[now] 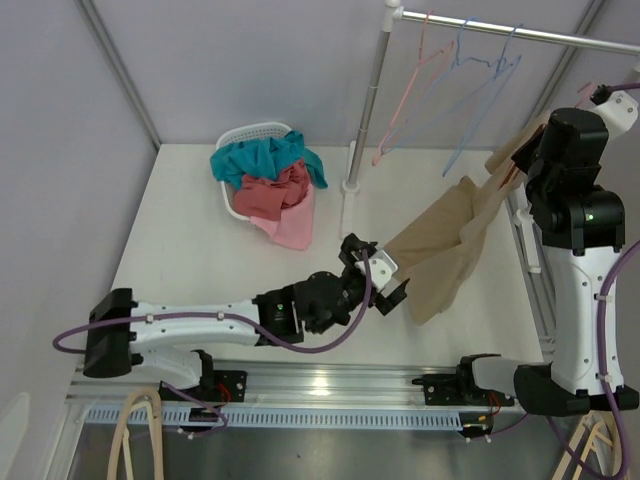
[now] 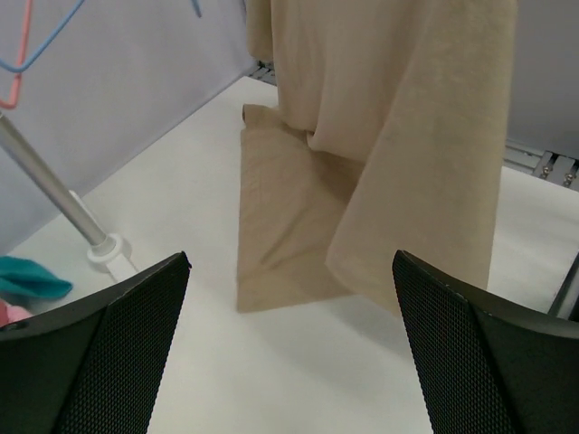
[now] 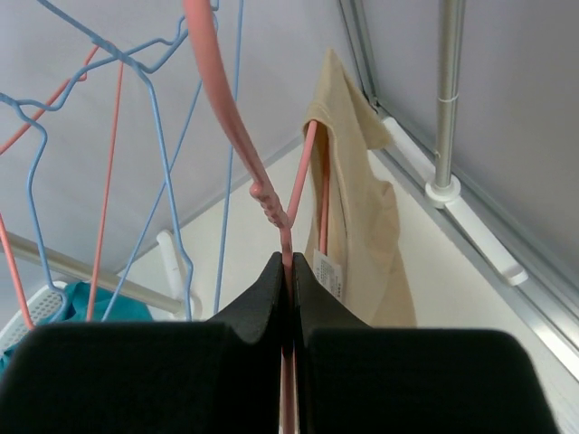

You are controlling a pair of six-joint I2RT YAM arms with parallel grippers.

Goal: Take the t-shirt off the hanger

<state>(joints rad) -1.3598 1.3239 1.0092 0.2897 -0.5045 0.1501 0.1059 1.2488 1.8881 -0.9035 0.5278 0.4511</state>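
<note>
Next, my left gripper moves toward the right in the top view until its open fingers straddle the shirt's hanging sleeve (image 2: 289, 289), since it dangles just beyond them.
A beige t-shirt (image 1: 455, 240) hangs on a pink hanger (image 3: 298, 194) at the right and drapes down to the table; it fills the upper left wrist view (image 2: 398, 136) and shows in the right wrist view (image 3: 357, 217). My right gripper (image 3: 289, 267) is shut on the pink hanger's wire, held high at the right (image 1: 570, 150). My left gripper (image 1: 378, 282) is open and empty, low over the table just short of the shirt's hanging sleeve (image 2: 289, 289).
A white basket (image 1: 245, 175) with teal and pink clothes sits at the back left. A metal rack pole (image 1: 365, 110) stands on a base (image 1: 350, 186), its rail carrying empty blue and pink hangers (image 1: 470, 70). A rail runs along the table's right edge (image 3: 479, 226).
</note>
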